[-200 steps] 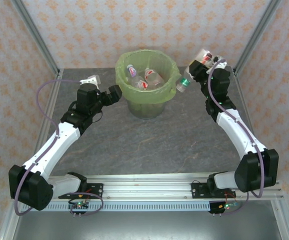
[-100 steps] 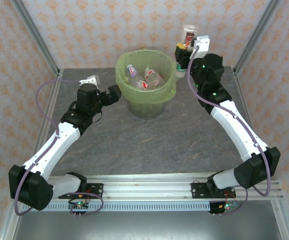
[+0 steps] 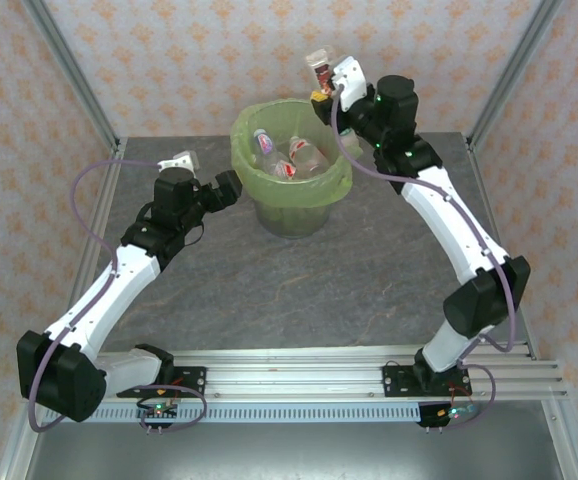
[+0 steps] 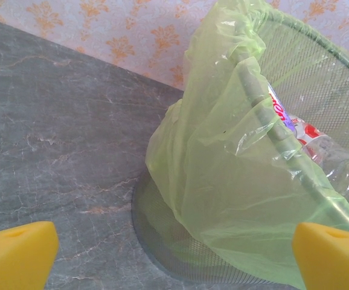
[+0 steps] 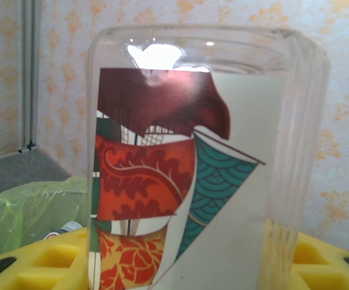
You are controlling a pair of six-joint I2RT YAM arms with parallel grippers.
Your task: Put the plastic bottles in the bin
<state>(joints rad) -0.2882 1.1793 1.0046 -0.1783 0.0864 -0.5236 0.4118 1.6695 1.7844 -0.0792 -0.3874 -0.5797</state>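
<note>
The bin's opening (image 3: pixel 289 124) (image 5: pixel 32 220) is below, toward my left gripper, so my right gripper will carry the clear bottle, still beyond the bin's rim, over it, lower and release.
My right gripper (image 3: pixel 331 88) is shut on a plastic bottle (image 3: pixel 319 66) and holds it above the far right rim of the bin (image 3: pixel 244 160). In the right wrist view this clear bottle (image 5: pixel 247 181) with a red, orange and teal label stands between the yellow pads (image 5: pixel 35 260). The bin is a grey mesh bucket lined with a light-green bag. Three bottles (image 3: pixel 291 155) lie inside it. My left gripper (image 3: pixel 231 187) is open just left of the bin, nothing between its yellow fingertips (image 4: pixel 17 254). Through the mesh of the bin (image 4: pixel 223 181) the light-green bag (image 4: pixel 319 142) shows.
The grey stone-patterned table (image 3: pixel 299 290) spreads in front of the bin. Patterned walls with metal corner posts (image 3: pixel 69 70) close the back and sides. A rail (image 3: pixel 299 375) carries both arm bases at the near edge.
My right arm has swung left and up with the bottle, from beside the bin's right rim to above its far right rim. The left arm has not moved.
</note>
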